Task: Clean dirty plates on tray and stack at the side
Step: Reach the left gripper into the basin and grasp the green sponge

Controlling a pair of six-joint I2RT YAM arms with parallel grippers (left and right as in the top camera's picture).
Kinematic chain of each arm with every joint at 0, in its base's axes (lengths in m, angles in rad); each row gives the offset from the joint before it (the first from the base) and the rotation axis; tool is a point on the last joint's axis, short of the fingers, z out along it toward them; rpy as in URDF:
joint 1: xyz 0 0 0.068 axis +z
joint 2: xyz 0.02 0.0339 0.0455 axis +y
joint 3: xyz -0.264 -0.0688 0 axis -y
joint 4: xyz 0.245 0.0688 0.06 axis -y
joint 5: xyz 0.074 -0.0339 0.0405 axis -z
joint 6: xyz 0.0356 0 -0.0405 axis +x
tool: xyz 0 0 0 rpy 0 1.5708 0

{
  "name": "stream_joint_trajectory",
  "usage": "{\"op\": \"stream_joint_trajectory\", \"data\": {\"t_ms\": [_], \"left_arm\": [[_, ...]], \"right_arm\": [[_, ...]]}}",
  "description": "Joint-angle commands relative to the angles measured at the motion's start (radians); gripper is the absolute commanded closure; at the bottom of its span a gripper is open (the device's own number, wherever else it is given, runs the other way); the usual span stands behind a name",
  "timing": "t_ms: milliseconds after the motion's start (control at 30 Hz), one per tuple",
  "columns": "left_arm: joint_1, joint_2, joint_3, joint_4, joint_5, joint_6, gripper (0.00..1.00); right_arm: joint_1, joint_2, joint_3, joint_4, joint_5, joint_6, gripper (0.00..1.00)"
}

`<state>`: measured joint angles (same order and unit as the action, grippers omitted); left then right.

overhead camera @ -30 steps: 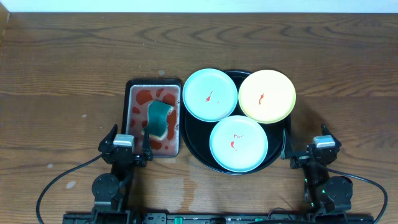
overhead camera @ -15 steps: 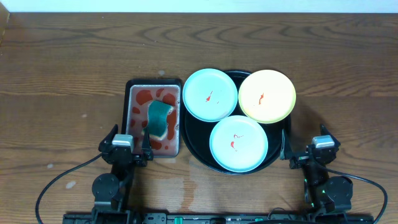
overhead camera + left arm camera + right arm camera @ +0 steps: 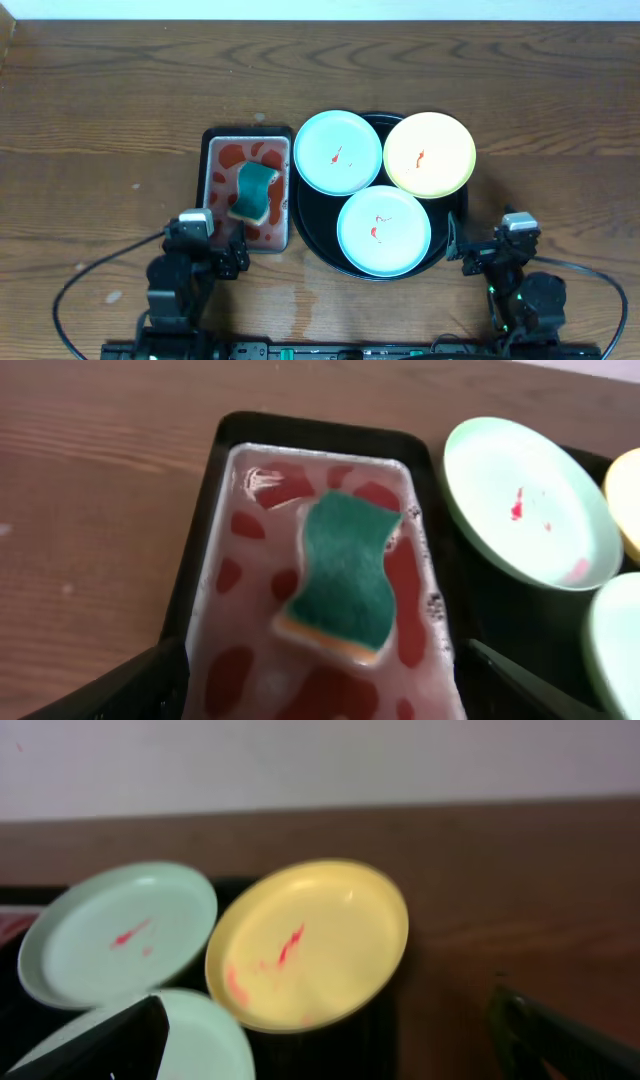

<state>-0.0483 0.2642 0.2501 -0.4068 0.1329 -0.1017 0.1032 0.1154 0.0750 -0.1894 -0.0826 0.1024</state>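
Note:
The green sponge lies outward of my left gripper and below it. Next I should move my left gripper outward and lower its open fingers astride the sponge's narrow middle [image 3: 255, 193] [image 3: 346, 568] to close.
Three plates lie on the black round tray [image 3: 453, 228]: an aqua plate [image 3: 338, 152] at the back left, a yellow plate [image 3: 430, 153] at the back right, an aqua plate [image 3: 384, 230] in front. Each has a red smear. My left gripper [image 3: 205, 235] is open at the near end of the sponge tray; its fingers frame it in the left wrist view [image 3: 320, 690]. My right gripper [image 3: 500, 240] is open and empty just right of the black tray; its wrist view shows the yellow plate [image 3: 310, 945] and both aqua plates [image 3: 115, 935].
A small rectangular tray [image 3: 248, 190] with red stains holds a green sponge [image 3: 254, 190], also seen in the left wrist view [image 3: 345, 575]. Bare wooden table [image 3: 100, 120] lies to the left, right and behind. Cables trail from both arm bases at the front edge.
My left arm has risen slightly, its fingers tipping down. My right gripper has edged a little toward the black tray. Plates and sponge have not moved.

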Motion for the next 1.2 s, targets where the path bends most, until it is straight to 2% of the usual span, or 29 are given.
{"op": "stream_joint_trajectory", "data": {"t_ms": [0,200,400,533,700,867,1000,1167], "left_arm": [[0.004,0.115,0.15,-0.043,0.017,-0.016,0.15],[0.004,0.336,0.362,-0.208,0.017,-0.016,0.15],[0.004,0.542,0.601,-0.479,0.018,-0.016,0.15],[0.004,0.61,0.662,-0.589,0.018,-0.017,0.15],[0.004,0.625,0.662,-0.567,0.017,-0.108,0.15],[0.004,0.625,0.662,-0.476,0.017,-0.107,0.15],[0.003,0.637,0.654,-0.334,0.017,-0.106,0.16],[0.003,0.737,0.654,-0.231,0.016,-0.094,0.18]], "right_arm": [[-0.007,0.093,0.112,-0.037,-0.033,0.032,0.01],[-0.007,0.304,0.287,-0.164,-0.107,0.031,0.01],[-0.007,0.553,0.481,-0.318,-0.184,0.029,0.01],[-0.007,0.706,0.599,-0.418,-0.213,0.008,0.01],[-0.007,0.813,0.628,-0.391,-0.238,-0.01,0.01],[-0.007,0.86,0.628,-0.381,-0.248,-0.01,0.01],[-0.007,0.869,0.628,-0.375,-0.248,-0.01,0.01],[-0.007,0.869,0.628,-0.375,-0.251,-0.009,0.01]]}}
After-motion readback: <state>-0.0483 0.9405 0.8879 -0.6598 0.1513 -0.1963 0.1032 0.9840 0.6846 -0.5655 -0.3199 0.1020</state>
